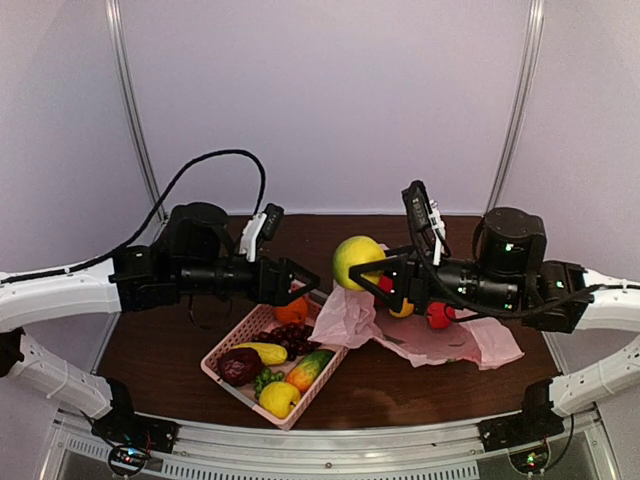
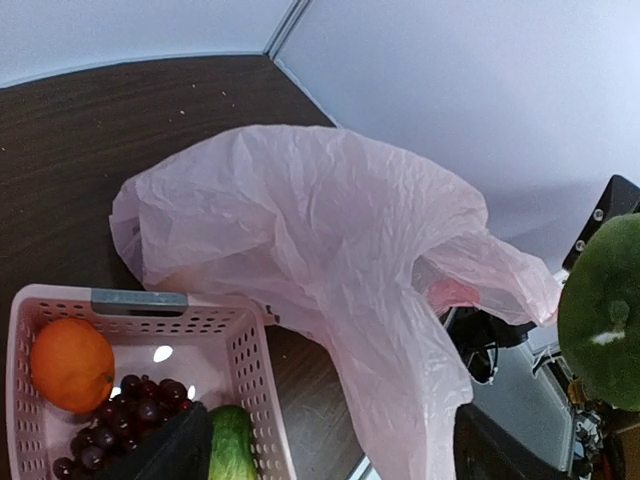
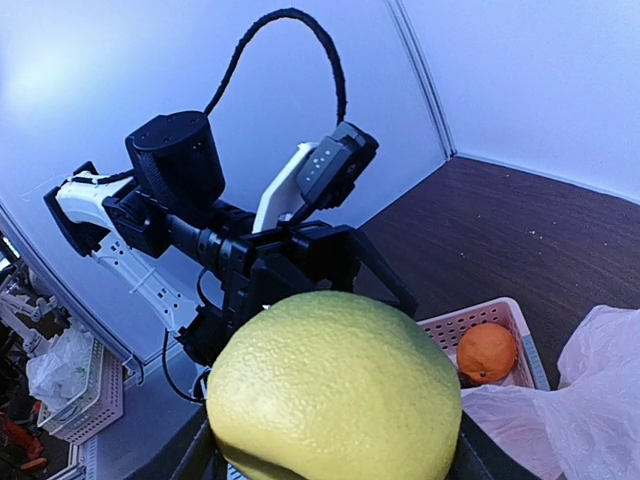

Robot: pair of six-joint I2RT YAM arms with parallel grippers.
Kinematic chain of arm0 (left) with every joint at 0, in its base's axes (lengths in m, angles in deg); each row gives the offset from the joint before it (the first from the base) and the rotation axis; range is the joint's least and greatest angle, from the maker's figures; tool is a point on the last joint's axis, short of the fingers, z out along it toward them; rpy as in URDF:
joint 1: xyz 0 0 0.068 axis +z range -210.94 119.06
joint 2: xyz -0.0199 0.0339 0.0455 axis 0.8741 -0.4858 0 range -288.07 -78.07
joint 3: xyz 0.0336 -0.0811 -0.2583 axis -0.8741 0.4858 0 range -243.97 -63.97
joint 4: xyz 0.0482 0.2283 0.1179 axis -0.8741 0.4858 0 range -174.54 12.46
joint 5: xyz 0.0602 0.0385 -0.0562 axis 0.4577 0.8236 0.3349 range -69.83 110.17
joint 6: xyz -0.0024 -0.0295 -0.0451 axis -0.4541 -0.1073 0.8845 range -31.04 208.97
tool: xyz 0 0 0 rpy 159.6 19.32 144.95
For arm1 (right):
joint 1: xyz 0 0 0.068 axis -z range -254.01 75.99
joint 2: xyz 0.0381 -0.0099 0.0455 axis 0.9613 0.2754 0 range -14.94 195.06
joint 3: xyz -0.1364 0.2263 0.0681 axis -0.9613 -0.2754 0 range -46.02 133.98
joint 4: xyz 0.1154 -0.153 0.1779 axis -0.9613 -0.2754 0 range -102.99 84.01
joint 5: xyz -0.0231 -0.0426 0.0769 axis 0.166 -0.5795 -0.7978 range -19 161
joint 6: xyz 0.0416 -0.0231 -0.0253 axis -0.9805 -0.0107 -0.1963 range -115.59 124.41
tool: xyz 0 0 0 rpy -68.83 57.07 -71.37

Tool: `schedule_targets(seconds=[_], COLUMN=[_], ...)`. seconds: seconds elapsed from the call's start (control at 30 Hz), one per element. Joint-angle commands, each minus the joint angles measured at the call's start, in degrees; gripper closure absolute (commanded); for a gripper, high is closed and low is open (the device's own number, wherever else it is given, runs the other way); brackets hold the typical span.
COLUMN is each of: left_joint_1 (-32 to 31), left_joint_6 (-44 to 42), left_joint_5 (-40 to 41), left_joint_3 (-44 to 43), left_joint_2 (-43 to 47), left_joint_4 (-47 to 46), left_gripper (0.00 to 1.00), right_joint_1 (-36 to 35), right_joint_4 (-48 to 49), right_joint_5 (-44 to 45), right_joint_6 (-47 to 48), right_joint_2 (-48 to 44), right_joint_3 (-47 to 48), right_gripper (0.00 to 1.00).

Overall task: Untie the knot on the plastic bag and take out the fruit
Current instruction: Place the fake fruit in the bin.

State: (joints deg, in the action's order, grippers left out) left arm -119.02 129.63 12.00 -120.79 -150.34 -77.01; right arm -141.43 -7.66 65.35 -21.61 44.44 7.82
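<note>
I should turn my right gripper to the left in the top view and down over the gap (image 1: pixel 315 330) beside the dark grapes, to release where the bottom of the basket is bare.
The pink plastic bag (image 1: pixel 440 340) lies crumpled and slack on the table right of centre; its knot is out of view. My right gripper (image 1: pixel 368 275) is shut on a big yellow-green fruit (image 1: pixel 357 258), held above the bag's left end; this fruit (image 3: pixel 335 385) fills the space between the jaws. A red fruit (image 1: pixel 438 316) and a small orange-yellow one (image 1: pixel 402 308) rest on the bag. My left gripper (image 1: pixel 305 283) hovers open over the basket's far corner. In the left wrist view the bag (image 2: pixel 330 230) drapes just ahead of its spread fingers (image 2: pixel 175 450).
A pink latticed basket (image 1: pixel 225 350) stands at the front left, holding an orange (image 1: pixel 291 310), dark grapes (image 1: pixel 292 335), a maroon fruit (image 1: pixel 240 366), a yellow fruit (image 1: pixel 279 398) and long green and yellow pieces. Both arms reach toward each other over the table's middle.
</note>
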Motion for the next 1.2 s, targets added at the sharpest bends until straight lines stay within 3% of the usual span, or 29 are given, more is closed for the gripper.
schedule_targets(seconds=[0.0, 0.07, 0.27, 0.4, 0.5, 0.63, 0.8, 1.17], left_joint_1=[5.3, 9.6, 27.0, 39.1, 44.7, 47.4, 48.0, 48.1], left_joint_6=[-5.1, -8.3, -20.5, -24.4, -26.0, -28.1, -27.9, -27.6], left_joint_5=[0.8, 0.3, -5.3, -11.2, -10.8, -4.0, 0.4, 2.7], left_joint_3=[-1.2, -1.5, -2.3, 0.1, 2.8, 6.9, 9.0, 9.9], left_joint_2=[6.5, 9.0, 11.9, 12.7, 13.5, 14.9, 15.3, 16.8], left_joint_4=[6.1, 10.2, 21.9, 21.6, 19.6, 16.7, 15.8, 15.9], left_gripper=[0.07, 0.03, 0.03, 0.03, 0.03, 0.03, 0.03, 0.03], right_joint_1=[-2.6, -4.3, -10.0, -10.9, -11.6, -11.5, -9.2, -2.6], right_joint_4=[-6.7, -9.0, -16.3, -20.1, -27.1, -37.4, -44.4, -48.1], right_joint_5=[8.8, 10.7, 17.1, 18.7, 22.8, 28.4, 27.8, 25.2], right_joint_6=[3.6, 4.6, 6.9, 6.4, 6.3, 5.2, 2.8, 0.3], right_joint_2=[2.9, 5.1, 16.6, 25.6, 33.1, 44.6, 53.6, 56.8], right_joint_3=[6.0, 8.9, 19.6, 27.2, 35.7, 47.4, 56.6, 53.1], right_gripper=[0.44, 0.44, 0.44, 0.44, 0.44, 0.44, 0.44, 0.44])
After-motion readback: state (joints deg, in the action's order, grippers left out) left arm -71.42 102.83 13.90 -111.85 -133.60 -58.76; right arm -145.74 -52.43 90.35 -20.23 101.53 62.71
